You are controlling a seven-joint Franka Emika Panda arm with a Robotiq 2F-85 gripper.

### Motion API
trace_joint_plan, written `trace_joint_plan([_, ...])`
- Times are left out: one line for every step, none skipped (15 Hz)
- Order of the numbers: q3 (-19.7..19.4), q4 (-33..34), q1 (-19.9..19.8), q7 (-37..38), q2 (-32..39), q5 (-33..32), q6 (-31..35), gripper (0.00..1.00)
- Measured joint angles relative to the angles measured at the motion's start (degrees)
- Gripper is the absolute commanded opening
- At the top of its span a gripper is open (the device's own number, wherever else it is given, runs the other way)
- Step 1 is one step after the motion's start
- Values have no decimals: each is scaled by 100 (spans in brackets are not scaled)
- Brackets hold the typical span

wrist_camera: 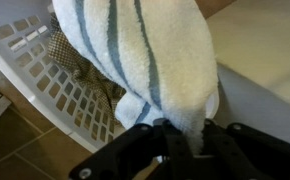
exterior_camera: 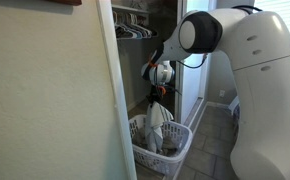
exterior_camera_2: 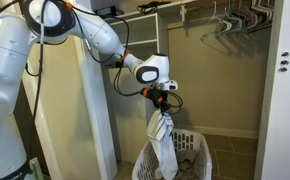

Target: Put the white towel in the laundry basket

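My gripper will carry the white towel down and back toward my base into the opening of the laundry basket next, and then I will release it there.
My gripper [exterior_camera_2: 163, 101] is shut on the top of a white towel with grey stripes [exterior_camera_2: 165, 145]. The towel hangs straight down from the jaws, and its lower end reaches into the white plastic laundry basket [exterior_camera_2: 197, 162] on the closet floor. In an exterior view the gripper [exterior_camera: 156, 93] holds the towel [exterior_camera: 157, 122] above the basket [exterior_camera: 181, 158]. In the wrist view the towel [wrist_camera: 145, 55] fills the middle, pinched between the black fingers [wrist_camera: 180, 135], with the basket's lattice wall [wrist_camera: 45, 85] to the left. Other laundry lies in the basket.
A white closet wall panel [exterior_camera: 117, 90] stands close beside the arm. Hangers [exterior_camera_2: 230, 22] hang on a rod above. A white door [exterior_camera_2: 287, 90] is at the side. The floor is tiled [exterior_camera: 213, 140].
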Motion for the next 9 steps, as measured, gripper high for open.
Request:
trace_joint_plan([27,-56,-27,4,172,0,201,3])
trace_joint_plan([51,-102,-43,24,335,-22,335,3])
trace_joint_plan([64,-145,-49,67,492,-59,417,3])
trace_joint_plan([68,-167,-51,147,639,-113,427,3])
trace_joint_plan([67,-188,-54,273,769,-181,380,3])
trace_joint_plan([55,-212,-58,437,879,-278,296,3])
trace_joint_plan([30,-242,-62,592,972,-374,202,3])
trace_joint_plan([2,-283,-69,721,1047,-466,115,3])
trace_joint_plan([-18,-324,-85,802,1113,-517,95,3])
